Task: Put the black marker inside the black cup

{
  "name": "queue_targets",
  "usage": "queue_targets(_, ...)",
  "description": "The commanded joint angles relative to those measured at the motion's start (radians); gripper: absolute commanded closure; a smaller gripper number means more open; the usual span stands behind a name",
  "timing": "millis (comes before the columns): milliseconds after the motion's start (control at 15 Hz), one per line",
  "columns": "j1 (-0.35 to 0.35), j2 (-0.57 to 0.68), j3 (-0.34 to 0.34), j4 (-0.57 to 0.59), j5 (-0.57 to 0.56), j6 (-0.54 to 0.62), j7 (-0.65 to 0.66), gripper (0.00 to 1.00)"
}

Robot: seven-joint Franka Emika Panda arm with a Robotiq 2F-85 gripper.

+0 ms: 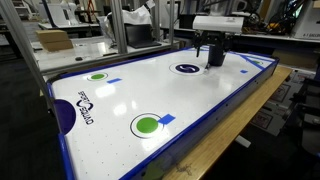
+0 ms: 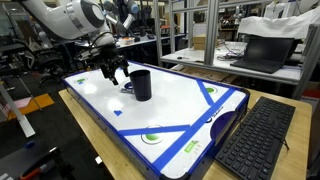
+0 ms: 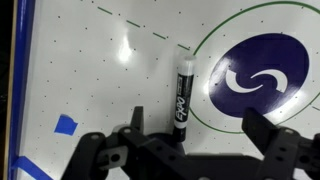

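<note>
My gripper moves down over the black marker next, over the part by its white end (image 1: 207,68) (image 3: 185,82), since it runs lengthwise between the open fingers.
The black marker (image 3: 183,95) lies flat on the white table, lengthwise toward the wrist camera, beside the dark-blue printed circle (image 3: 262,75). My gripper (image 3: 198,128) is open just above it; the marker's near end sits between the fingers, close to the left one. In an exterior view the gripper (image 2: 112,72) hangs low over the table, with the tall black cup (image 2: 141,84) standing upright just beside it. In the exterior view from the far end, gripper and cup (image 1: 214,55) overlap as one dark shape. The cup is partly in the wrist view.
The air-hockey table has a raised blue rim (image 2: 185,150) and printed green circles (image 1: 119,125). A keyboard (image 2: 255,135) lies on the wooden bench beside the table. A laptop (image 2: 260,50) sits on a bench behind it.
</note>
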State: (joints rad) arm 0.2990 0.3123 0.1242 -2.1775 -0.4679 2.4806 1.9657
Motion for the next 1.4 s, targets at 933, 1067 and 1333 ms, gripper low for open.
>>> queue_targets(933, 0.186, 0.103, -0.17, -0.003, -0.099, 0.172, 0.164, 0.26)
queue_targets(1067, 0.192, 0.102, -0.171, -0.005, -0.099, 0.17, 0.173, 0.4)
queue_targets(1333, 0.193, 0.102, -0.167, -0.001, -0.102, 0.141, 0.175, 0.66)
